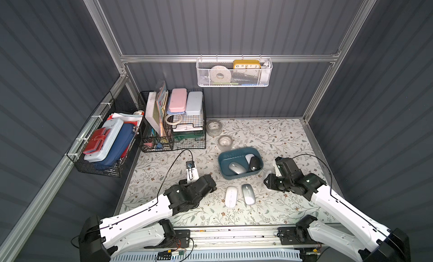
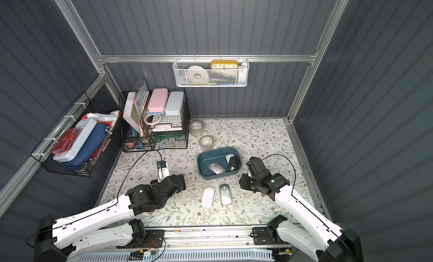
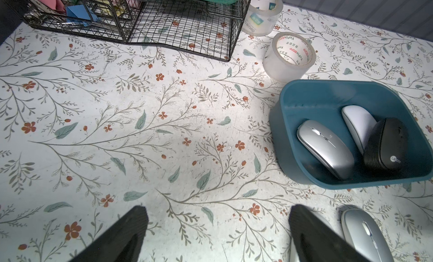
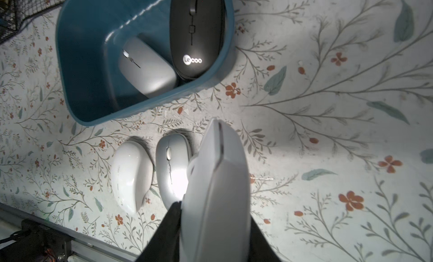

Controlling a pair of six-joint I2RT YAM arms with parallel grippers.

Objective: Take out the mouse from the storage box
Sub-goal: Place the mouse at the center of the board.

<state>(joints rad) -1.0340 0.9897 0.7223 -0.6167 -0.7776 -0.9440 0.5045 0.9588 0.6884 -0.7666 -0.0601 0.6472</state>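
My right gripper holds the white mouse. Next I should bring it down onto the bare tabletop below, beside the front silver mouse (image 1: 268, 194), clear of the box (image 1: 225, 156), and release it.
The dark teal storage box (image 1: 225, 156) stands mid-table and holds a silver mouse (image 1: 236, 167), a black mouse (image 1: 255, 163) and a white mouse (image 1: 248, 157). In front of it, on the table, lie a white mouse (image 1: 231, 196) and a silver mouse (image 1: 248, 194) side by side. My right gripper (image 4: 214, 214) is shut on another white mouse (image 4: 218, 178), held on edge above the table just right of those two and near the box's front right corner. My left gripper (image 3: 216, 214) hovers open over bare table left of the box (image 3: 304, 101), holding nothing.
Two clear tape rolls (image 1: 214, 127) (image 1: 225, 143) sit behind the box. A black wire organiser (image 1: 173, 122) fills the back left corner. A wire basket (image 1: 105, 143) hangs on the left wall and a white mesh basket (image 1: 234, 73) on the back wall.
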